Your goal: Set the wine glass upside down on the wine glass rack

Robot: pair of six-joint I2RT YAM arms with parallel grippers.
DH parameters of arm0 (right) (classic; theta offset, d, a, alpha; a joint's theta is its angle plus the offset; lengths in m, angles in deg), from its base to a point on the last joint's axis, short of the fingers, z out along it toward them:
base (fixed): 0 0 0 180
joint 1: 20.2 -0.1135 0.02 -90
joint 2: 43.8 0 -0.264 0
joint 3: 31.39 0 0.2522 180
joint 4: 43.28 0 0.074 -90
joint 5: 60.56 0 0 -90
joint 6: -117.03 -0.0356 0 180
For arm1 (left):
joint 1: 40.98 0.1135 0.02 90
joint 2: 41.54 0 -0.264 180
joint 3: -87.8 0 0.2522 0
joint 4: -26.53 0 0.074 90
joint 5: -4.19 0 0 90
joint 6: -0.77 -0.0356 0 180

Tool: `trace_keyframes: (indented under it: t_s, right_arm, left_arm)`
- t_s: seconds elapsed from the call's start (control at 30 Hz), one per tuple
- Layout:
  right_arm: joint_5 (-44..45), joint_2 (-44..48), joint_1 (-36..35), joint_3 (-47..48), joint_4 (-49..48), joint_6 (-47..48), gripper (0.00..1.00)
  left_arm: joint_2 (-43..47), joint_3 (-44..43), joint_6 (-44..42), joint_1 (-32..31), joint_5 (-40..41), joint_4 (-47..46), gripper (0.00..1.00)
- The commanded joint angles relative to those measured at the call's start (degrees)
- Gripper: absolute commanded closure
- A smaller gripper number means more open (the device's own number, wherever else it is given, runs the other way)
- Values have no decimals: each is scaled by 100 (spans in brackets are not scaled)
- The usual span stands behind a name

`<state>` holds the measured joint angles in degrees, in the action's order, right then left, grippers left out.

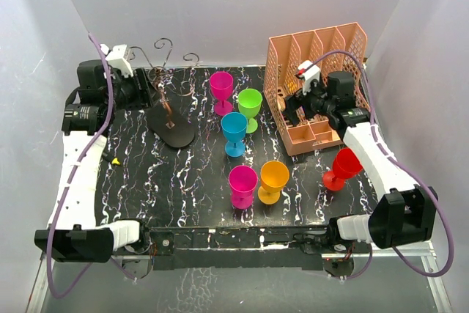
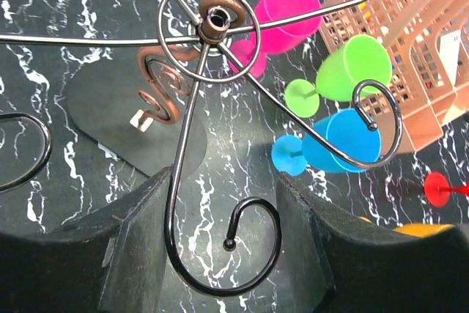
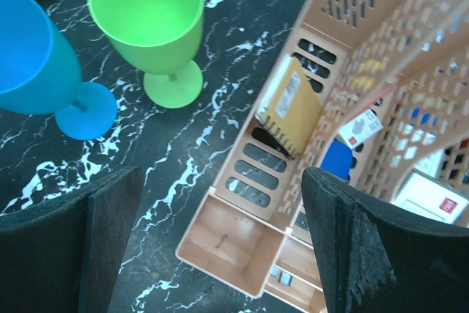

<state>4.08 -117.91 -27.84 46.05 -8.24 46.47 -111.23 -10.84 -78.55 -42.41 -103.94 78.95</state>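
The right gripper moves outward and to the left in the top view next, onto the green glass's rim by the organizer (image 3: 202, 8), since the green glass's opening faces up.
The wine glass rack stands at the back left, with a black disc base (image 1: 174, 130), a thin post and curled wire arms (image 1: 163, 53). Several plastic wine glasses stand upright on the table: magenta (image 1: 221, 87), green (image 1: 249, 106), blue (image 1: 234, 131), a second magenta (image 1: 243, 183), orange (image 1: 273, 179) and red (image 1: 341, 168). My left gripper (image 1: 145, 93) is partly closed on a curled wire arm at the rack top. In the left wrist view one curled wire arm (image 2: 245, 269) lies between its fingers (image 2: 224, 210). My right gripper (image 1: 299, 108) is open and empty over the organizer's front corner (image 3: 220, 181).
A peach slotted desk organizer (image 1: 316, 78) stands at the back right, holding a notebook (image 3: 289, 108) and small items. The black marbled table (image 1: 132, 181) is walled in by white panels. The green (image 3: 150, 12) and blue (image 3: 33, 56) glasses stand left of the right gripper.
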Motion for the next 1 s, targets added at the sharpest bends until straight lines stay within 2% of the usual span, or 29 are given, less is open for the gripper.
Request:
trace_keyframes:
  t_s: [0.0,0.43,0.67,0.8,0.97]
  right_arm:
    - [112,-177,-390,461,-44,220,2]
    - [590,-704,-924,870,160,329,2]
    - [616,-1040,-1143,1303,301,328,2]
    - [767,-1265,-1247,1523,296,273,2]
    - [1173,-1606,-1361,1852,157,-57,2]
  left_arm:
    - [284,206,-38,-205,-586,381,100]
    - [390,-108,144,-207,-515,611,100]
    - [343,-257,360,-169,-914,680,100]
    - [223,-282,400,-165,-792,685,100]
    - [125,-432,320,-167,-241,633,86]
